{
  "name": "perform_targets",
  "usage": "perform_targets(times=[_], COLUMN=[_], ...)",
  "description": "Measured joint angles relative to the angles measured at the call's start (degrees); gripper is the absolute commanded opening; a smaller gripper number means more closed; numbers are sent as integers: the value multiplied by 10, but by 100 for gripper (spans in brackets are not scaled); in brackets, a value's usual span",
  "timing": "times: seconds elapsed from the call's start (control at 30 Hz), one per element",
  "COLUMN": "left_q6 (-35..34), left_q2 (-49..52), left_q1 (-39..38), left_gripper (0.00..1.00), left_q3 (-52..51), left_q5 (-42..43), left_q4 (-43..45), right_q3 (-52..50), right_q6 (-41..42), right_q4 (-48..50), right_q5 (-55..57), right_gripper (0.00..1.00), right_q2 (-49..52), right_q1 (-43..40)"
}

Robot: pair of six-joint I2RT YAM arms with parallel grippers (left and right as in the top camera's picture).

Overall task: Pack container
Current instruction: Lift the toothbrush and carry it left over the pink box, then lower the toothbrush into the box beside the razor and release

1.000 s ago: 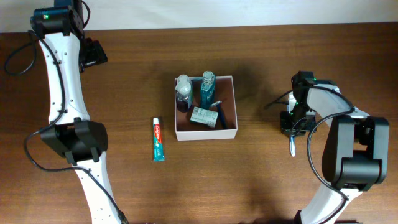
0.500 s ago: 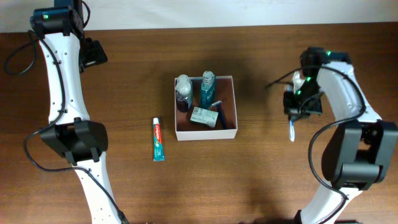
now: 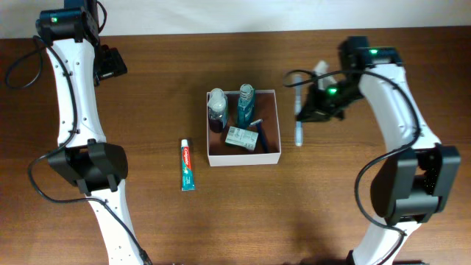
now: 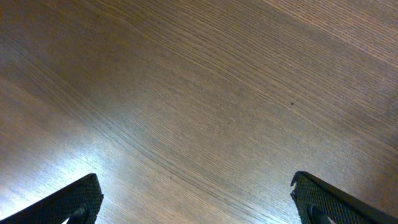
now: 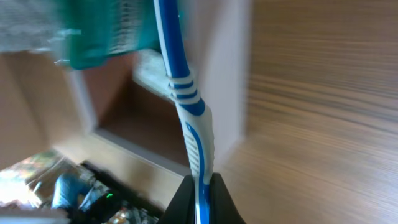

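Observation:
Next, my right gripper carries the toothbrush (image 3: 299, 134) left in the overhead view, over the container's white side, above its reddish-brown bottom. The toothbrush still stands outside.
The container (image 3: 243, 158), a square white-walled box with a reddish-brown floor, stands mid-table in the overhead view. It holds two bottles (image 3: 217, 109), a small soap box (image 3: 239, 138) and a blue razor (image 3: 259, 132). My right gripper (image 3: 305, 110) hovers just right of the container and is shut on a blue-and-white toothbrush (image 3: 299, 134). In the right wrist view the toothbrush (image 5: 188, 99) rises from the shut gripper (image 5: 200, 190) beside the container wall (image 5: 217, 74). My left gripper (image 3: 110, 62) is at the far left, open (image 4: 199, 205) over bare wood.
A toothpaste tube (image 3: 187, 164) lies on the table left of the container. The left arm's base and links (image 3: 88, 165) stand along the left side. The right arm's base (image 3: 321, 264) stands at the right.
My right gripper has carried the toothbrush from the right side of the table leftward to just beside the container. The left arm has not moved.

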Motion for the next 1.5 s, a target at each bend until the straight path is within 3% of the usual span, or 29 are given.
perform_targets(times=[0.23, 0.73, 0.97, 1.5], left_q6=[0, 0, 0, 0], left_q2=[0, 0, 0, 0], left_q1=[0, 0, 0, 0], left_gripper=[99, 99, 99, 99], left_q3=[0, 0, 0, 0], left_q5=[0, 0, 0, 0], left_q4=[0, 0, 0, 0], right_q3=[0, 0, 0, 0], right_q6=[126, 469, 526, 560], right_q4=[70, 89, 89, 106], right_q5=[-33, 18, 77, 145], right_gripper=[4, 4, 4, 4], right_q2=[0, 0, 0, 0], right_q1=[55, 111, 113, 196])
